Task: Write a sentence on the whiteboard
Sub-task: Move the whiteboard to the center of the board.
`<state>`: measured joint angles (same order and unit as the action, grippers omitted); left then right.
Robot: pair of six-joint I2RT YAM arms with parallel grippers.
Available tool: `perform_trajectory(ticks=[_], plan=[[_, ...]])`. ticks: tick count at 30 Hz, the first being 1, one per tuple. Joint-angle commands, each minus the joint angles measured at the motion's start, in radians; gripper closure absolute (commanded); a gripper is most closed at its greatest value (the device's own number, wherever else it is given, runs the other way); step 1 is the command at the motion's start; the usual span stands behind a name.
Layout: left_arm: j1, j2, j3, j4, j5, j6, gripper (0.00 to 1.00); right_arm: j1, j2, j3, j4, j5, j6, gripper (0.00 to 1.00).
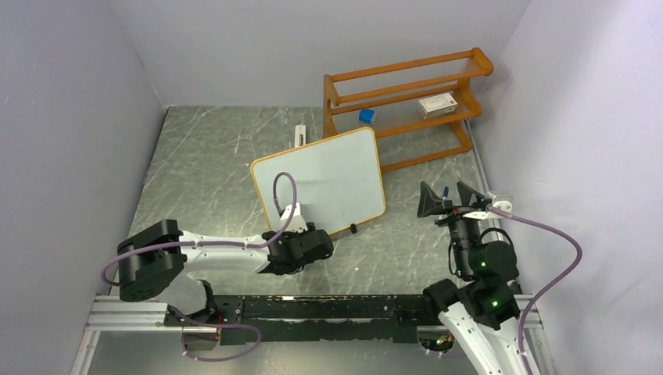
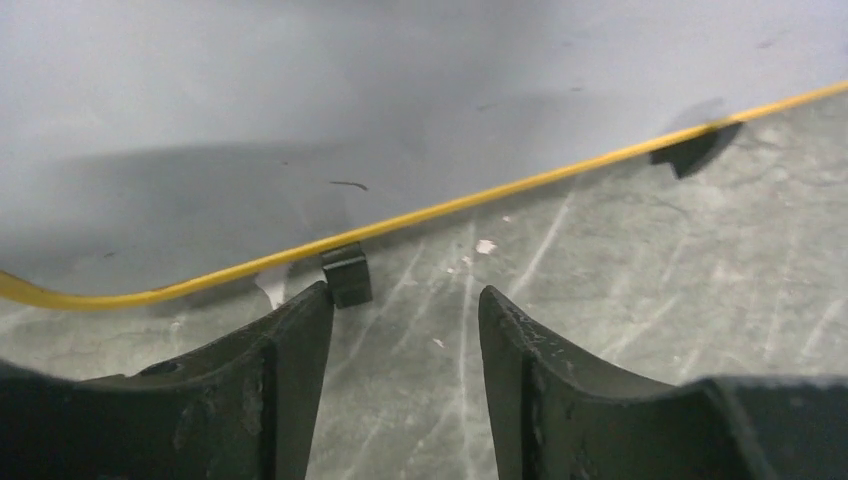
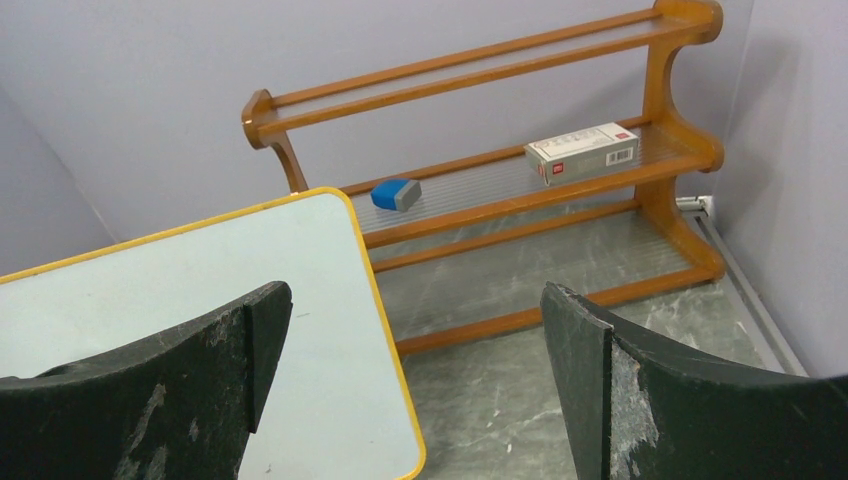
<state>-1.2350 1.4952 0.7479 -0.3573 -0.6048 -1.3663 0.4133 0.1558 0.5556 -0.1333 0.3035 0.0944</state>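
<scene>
I will next tip the outward-pointing fingers of my right gripper down and lower them around the slim blue pen point(image 1: 446, 192), because the pen lies on the tabletop below my gripper.
The whiteboard point(image 1: 324, 176) lies tilted in the middle of the table, its thin yellowish frame point(image 2: 480, 198) running across the left wrist view. The sentence is out of view: the board's face point(image 3: 150, 290) shows plain white with only a tiny dark mark. My left gripper point(image 1: 311, 234) sits at the board's near edge, open, with bare table between its fingers point(image 2: 405, 295). A small black foot point(image 2: 346, 275) of the board is just ahead of its left fingertip. My right gripper point(image 1: 447, 199) hovers to the right of the board, wide open and empty point(image 3: 415, 300).
An orange wooden rack point(image 1: 406, 101) stands at the back right, holding a blue eraser point(image 3: 396, 194) and a white box point(image 3: 582, 153). A slim white object point(image 1: 300, 133) lies behind the board. Grey walls close in on the left, back and right.
</scene>
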Motion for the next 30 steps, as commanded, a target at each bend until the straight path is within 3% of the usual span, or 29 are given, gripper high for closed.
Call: perform_trajectory(ticks=[1,8,11,21,26,30], plan=[[-0.015,-0.077,0.059,-0.018,-0.011,0.040,0.37,0.002,0.039,0.047,-0.027,0.028,0.037,0.00],[-0.017,-0.247,0.098,-0.103,-0.001,0.189,0.22,0.002,0.192,0.140,-0.120,0.036,0.087,0.00],[-0.015,-0.304,0.136,-0.136,0.000,0.319,0.19,0.004,0.278,0.197,-0.186,0.027,0.113,0.00],[0.021,-0.482,0.341,-0.239,-0.129,0.841,0.05,0.003,0.639,0.444,-0.536,0.255,0.367,0.00],[0.140,-0.582,0.369,-0.192,-0.111,1.016,0.04,-0.006,0.792,0.496,-0.683,0.276,0.457,0.00],[0.313,-0.580,0.397,-0.171,0.040,1.088,0.03,-0.096,0.876,0.477,-0.721,0.250,0.482,0.00]])
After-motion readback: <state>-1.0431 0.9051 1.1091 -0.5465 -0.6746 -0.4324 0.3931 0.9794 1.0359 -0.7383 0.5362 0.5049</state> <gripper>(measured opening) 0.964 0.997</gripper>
